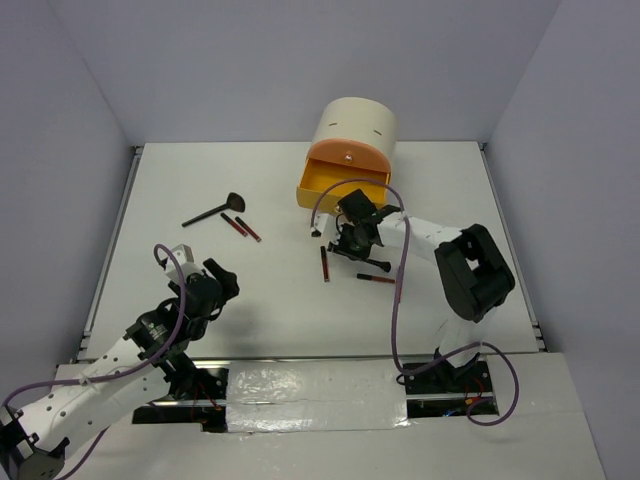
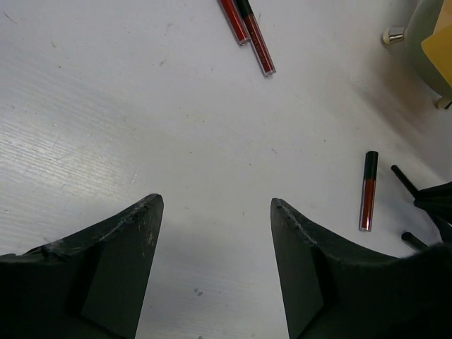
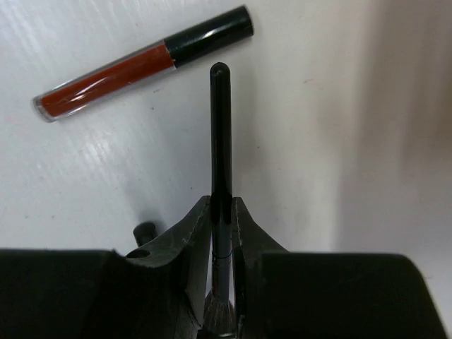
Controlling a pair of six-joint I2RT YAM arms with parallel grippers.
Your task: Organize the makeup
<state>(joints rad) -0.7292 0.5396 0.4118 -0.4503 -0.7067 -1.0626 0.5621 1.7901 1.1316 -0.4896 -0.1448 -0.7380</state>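
Observation:
My right gripper needs to lift the brush outward next, and then it needs to bring it down into the orange drawer.
My right gripper (image 1: 348,243) (image 3: 222,201) is shut on a thin black brush (image 3: 220,134), bristles behind the fingers, handle pointing out over the table. A dark-red tube (image 3: 141,63) (image 1: 325,263) lies just beyond the handle tip. Another red stick (image 1: 376,279) lies to its right. Two dark-red sticks (image 1: 240,226) (image 2: 247,32) and a black long-handled brush (image 1: 213,211) lie at the left. My left gripper (image 1: 225,278) (image 2: 215,201) is open and empty over bare table. No white-and-blue packets are in view.
A cream cylinder (image 1: 350,125) with an open orange drawer (image 1: 345,178) stands at the back, right behind my right gripper. A red tube's black cap (image 1: 316,232) lies in front of that gripper. Grey walls close in the table on three sides.

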